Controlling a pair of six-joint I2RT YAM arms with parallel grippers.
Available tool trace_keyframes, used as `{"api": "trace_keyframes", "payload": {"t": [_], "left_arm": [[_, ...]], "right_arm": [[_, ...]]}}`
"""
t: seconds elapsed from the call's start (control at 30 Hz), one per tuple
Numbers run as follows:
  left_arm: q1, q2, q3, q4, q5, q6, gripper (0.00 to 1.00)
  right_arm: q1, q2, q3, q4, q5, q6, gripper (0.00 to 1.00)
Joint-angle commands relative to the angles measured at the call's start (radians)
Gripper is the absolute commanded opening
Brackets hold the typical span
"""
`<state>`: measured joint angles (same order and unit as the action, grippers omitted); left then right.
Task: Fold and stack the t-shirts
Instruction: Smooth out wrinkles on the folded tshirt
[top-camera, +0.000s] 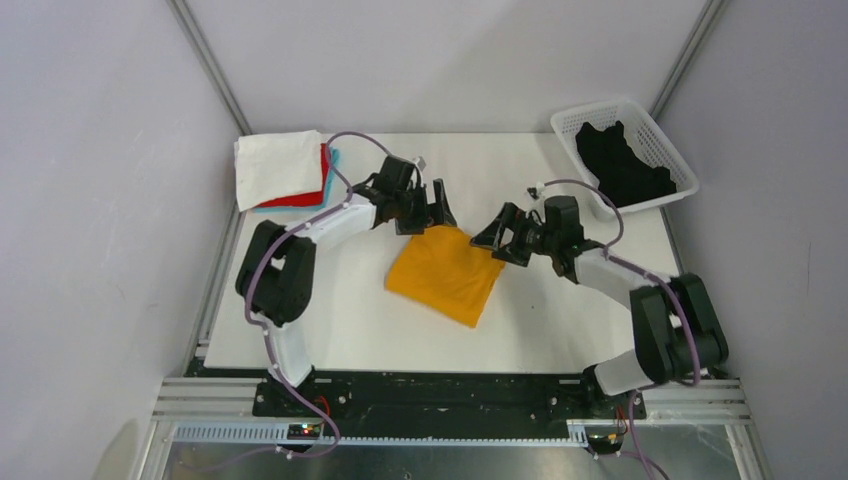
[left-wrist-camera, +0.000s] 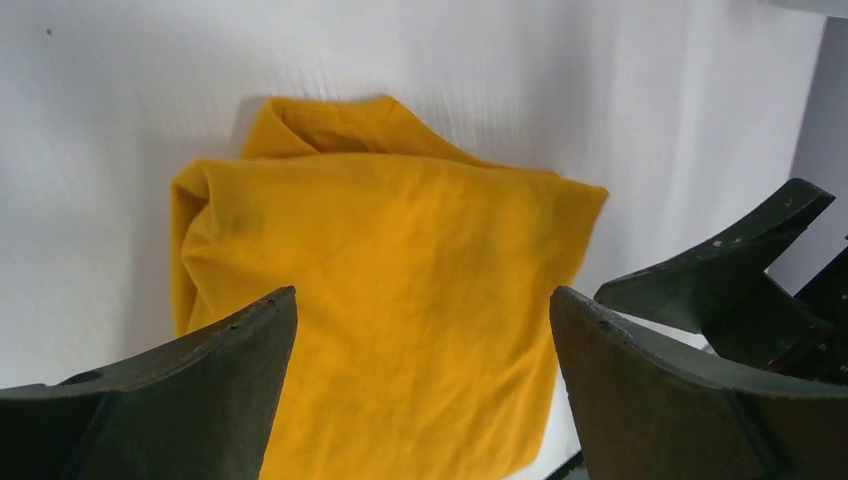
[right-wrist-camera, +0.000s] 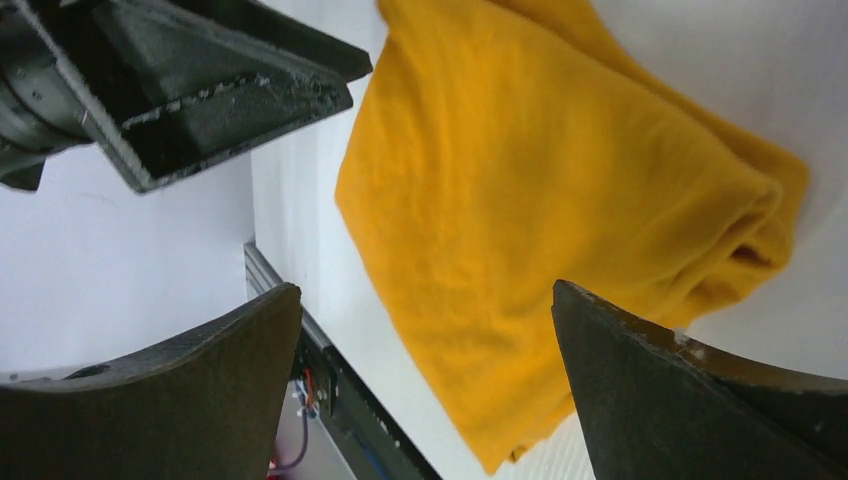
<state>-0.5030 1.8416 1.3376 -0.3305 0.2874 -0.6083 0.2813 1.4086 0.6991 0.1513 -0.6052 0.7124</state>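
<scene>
I will next draw my left gripper back and lower it to the folded shirt's edge toward the stack (top-camera: 402, 259) (left-wrist-camera: 184, 275) to close there, because that edge is below my gripper and back from it.
The mustard-yellow t-shirt (top-camera: 446, 273) lies folded into a rough square on the white table (top-camera: 360, 320). It also shows in the left wrist view (left-wrist-camera: 400, 290) and the right wrist view (right-wrist-camera: 560, 200). My left gripper (top-camera: 430, 215) is open and empty just above the shirt's far left corner. My right gripper (top-camera: 495, 240) is open and empty at its far right corner. A stack of folded white (top-camera: 275, 165), red (top-camera: 300, 196) and light-blue t-shirts lies at the far left. A black t-shirt (top-camera: 625, 165) lies in the basket.
The white plastic lattice basket (top-camera: 660, 130) stands at the far right corner. Grey walls close in the table on both sides. The table's near edge and black base rail (top-camera: 440, 395) run in front of the arms.
</scene>
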Motion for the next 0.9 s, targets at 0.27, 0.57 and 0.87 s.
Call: {"api": "trace_keyframes", "payload": {"t": [0.27,0.57,0.87], "left_arm": [[0.007,0.172,0.030,0.016,-0.135,-0.009,1.00],[-0.039,-0.001,-0.128,0.018,-0.260,-0.092,0.99],[-0.073,-0.208,-0.138,0.018,-0.317,-0.052,1.00]], "right_arm": [[-0.048,0.385,0.206,-0.034,0.046,-0.051,0.99],[-0.091,0.437,0.380,-0.238,0.102,-0.186,0.99],[-0.014,0.141,0.347,-0.411,0.184,-0.242,0.99]]}}
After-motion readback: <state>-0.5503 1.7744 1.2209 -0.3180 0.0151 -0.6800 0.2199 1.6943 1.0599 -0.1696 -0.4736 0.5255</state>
